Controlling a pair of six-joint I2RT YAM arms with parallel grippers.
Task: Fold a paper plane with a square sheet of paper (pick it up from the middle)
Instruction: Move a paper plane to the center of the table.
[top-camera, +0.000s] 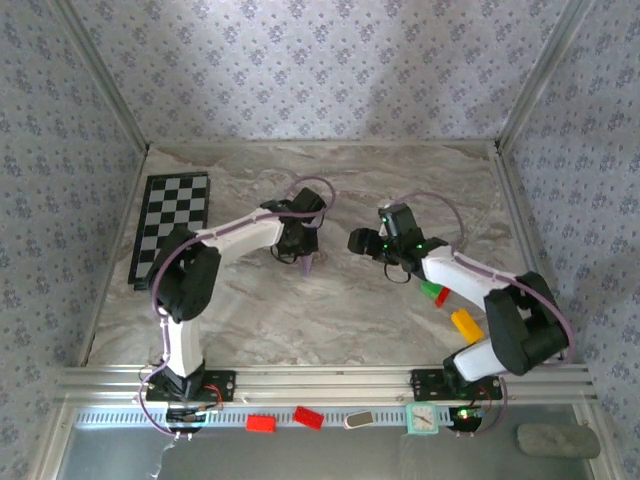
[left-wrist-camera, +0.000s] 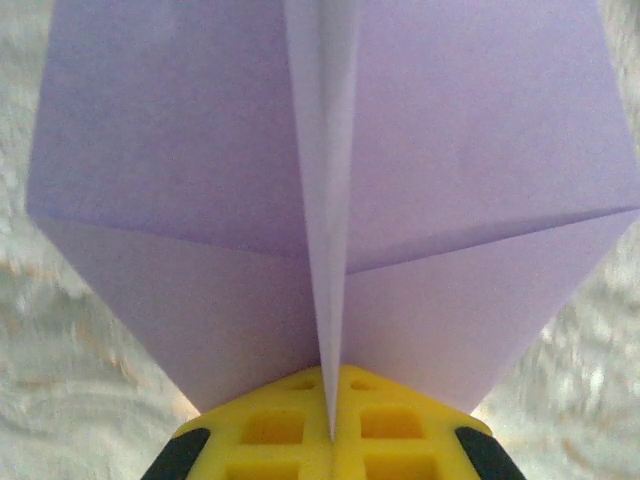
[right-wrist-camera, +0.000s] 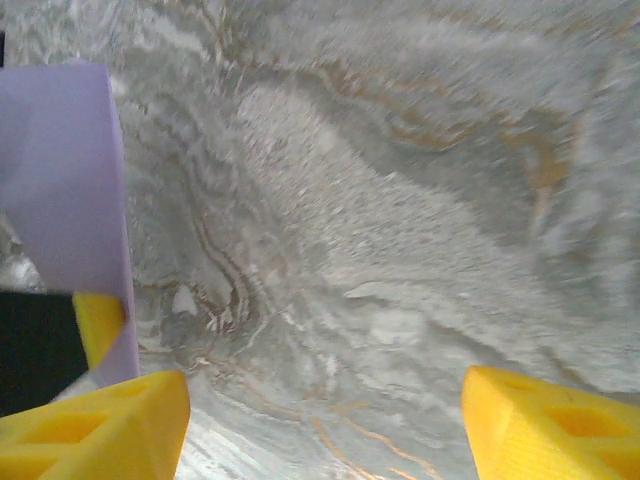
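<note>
The left gripper moves outward and slightly down to the marble tabletop next, then releases the crease, because both wings of the plane are already folded.
The pale lilac sheet of paper (left-wrist-camera: 180, 150) is folded into a plane-like shape, with two flat wings and a raised centre crease. My left gripper (left-wrist-camera: 330, 405) is shut on that crease, its yellow fingers (left-wrist-camera: 270, 430) pressed together around the thin ridge. From above, the left gripper (top-camera: 301, 246) hangs over the middle of the table with a bit of lilac paper (top-camera: 307, 265) below it. My right gripper (right-wrist-camera: 325, 430) is open with only marble between its fingers; the paper (right-wrist-camera: 65, 180) is off to its left. In the top view the right gripper (top-camera: 358, 241) stands just right of the left one.
A black-and-white checkerboard (top-camera: 172, 225) lies at the back left. A green-and-red block (top-camera: 433, 292) and a yellow block (top-camera: 466, 324) sit by the right arm. Red blocks (top-camera: 261, 423) and a small teal clock (top-camera: 422, 418) rest on the front rail. Patterned walls enclose the table.
</note>
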